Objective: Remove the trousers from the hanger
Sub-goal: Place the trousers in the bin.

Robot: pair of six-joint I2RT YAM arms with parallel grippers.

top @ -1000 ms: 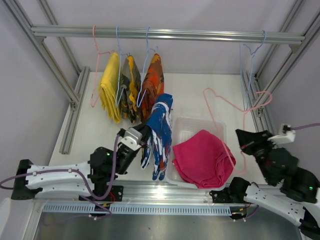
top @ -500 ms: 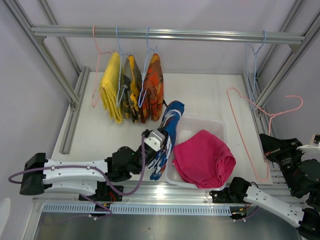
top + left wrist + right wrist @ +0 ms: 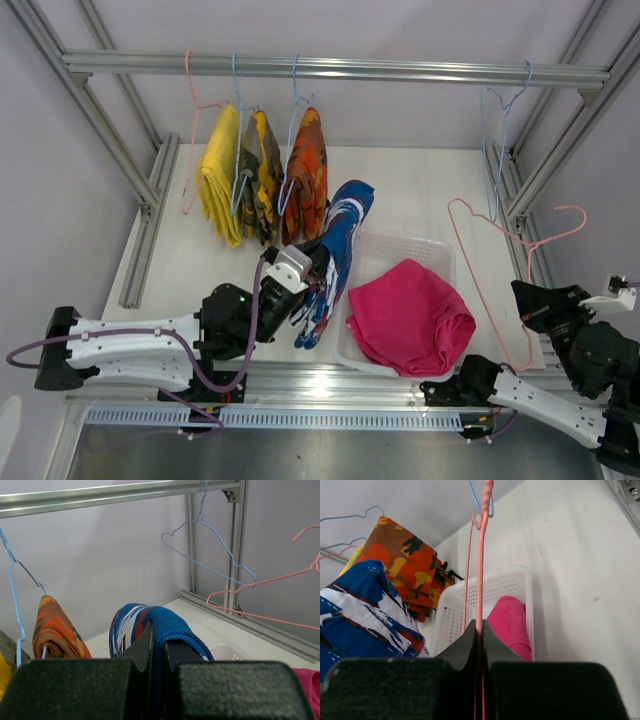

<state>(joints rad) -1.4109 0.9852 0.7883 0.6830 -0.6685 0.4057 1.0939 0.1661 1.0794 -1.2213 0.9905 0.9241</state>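
My left gripper moves toward the right in the top view next, then down over the magenta-pink trousers (image 3: 410, 315), because the blue trousers still hang beside the basket (image 3: 398, 247).
My left gripper (image 3: 318, 272) is shut on the blue trousers with white and red pattern (image 3: 334, 258), which hang from it just left of the white basket (image 3: 398, 247); they also show in the left wrist view (image 3: 165, 625). The magenta-pink trousers (image 3: 410, 315) lie in the basket. My right gripper (image 3: 527, 316) is shut on a bare pink hanger (image 3: 492, 255), seen in the right wrist view (image 3: 481, 570), held off the rail at the right. The orange camouflage (image 3: 305, 170), olive-yellow camouflage (image 3: 262, 175) and plain yellow (image 3: 220, 170) trousers hang on hangers from the rail (image 3: 340, 68).
A bare blue hanger (image 3: 508, 110) hangs at the rail's right end. Aluminium frame posts (image 3: 150, 200) stand at both sides of the white table, and a rail runs along the near edge (image 3: 330, 380).
My left gripper has drawn back to the left and up a little with the blue trousers. My right gripper has swung the pink hanger back leftwards and lower.
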